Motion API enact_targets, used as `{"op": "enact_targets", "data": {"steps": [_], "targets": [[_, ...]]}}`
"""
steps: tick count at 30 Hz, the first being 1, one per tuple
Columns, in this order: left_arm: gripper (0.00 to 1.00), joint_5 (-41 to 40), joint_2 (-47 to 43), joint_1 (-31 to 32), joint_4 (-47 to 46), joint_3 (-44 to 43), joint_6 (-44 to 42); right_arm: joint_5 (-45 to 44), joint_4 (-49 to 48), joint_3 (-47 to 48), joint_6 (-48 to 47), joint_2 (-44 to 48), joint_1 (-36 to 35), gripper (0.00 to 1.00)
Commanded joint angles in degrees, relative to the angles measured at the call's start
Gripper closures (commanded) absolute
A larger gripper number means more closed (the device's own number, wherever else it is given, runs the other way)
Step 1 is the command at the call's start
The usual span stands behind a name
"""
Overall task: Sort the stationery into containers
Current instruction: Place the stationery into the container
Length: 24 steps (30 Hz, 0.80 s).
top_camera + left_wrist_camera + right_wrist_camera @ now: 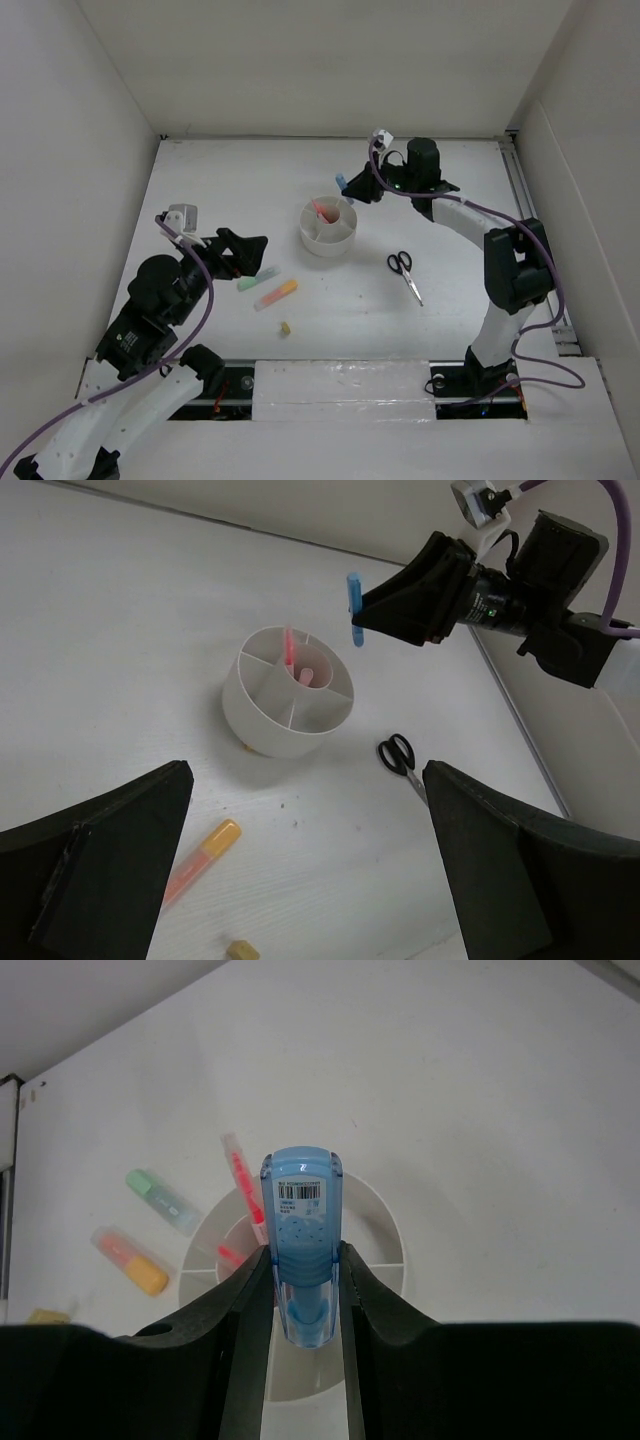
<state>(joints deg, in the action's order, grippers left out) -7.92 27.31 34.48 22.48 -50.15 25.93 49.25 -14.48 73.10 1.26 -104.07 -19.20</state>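
I need to move my right gripper back and down over the organizer's empty section nearest it to let go of the blue highlighter (343,182), because pens already stand in the organizer's center cup.
My right gripper (350,188) (302,1260) is shut on a blue highlighter (343,182) (354,607) (301,1230), held upright in the air over the far-right side of the round white organizer (310,240) (268,725) (385,1225). Pink and red pens (322,211) (290,655) (243,1185) stand inside the organizer. On the table lie a green highlighter (258,279) (160,1200), an orange highlighter (276,294) (205,855) (130,1260), a small yellowish eraser bit (285,328) (241,950) and black-handled scissors (404,272) (400,760). My left gripper (258,256) (308,780) hangs open just left of the green highlighter, holding nothing.
White walls enclose the table (450,200) on the left, back and right. A rail (530,230) runs along the right edge. The right arm arches over the table's right side.
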Motion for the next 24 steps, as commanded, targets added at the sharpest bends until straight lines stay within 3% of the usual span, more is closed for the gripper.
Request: {"op": "enact_targets", "data": {"steps": [1,24], "targets": [[0.01,0.7,0.6,-0.1,-2.4,0.5,-0.8,5.2,-6.2,2.5,-0.4,0.6,-0.4,1.00],[0.01,1.8,-0.4,-0.1,-2.4,0.5,-0.8,1.9,-14.3,-8.9,3.3,-0.5,-1.5,1.00]]}}
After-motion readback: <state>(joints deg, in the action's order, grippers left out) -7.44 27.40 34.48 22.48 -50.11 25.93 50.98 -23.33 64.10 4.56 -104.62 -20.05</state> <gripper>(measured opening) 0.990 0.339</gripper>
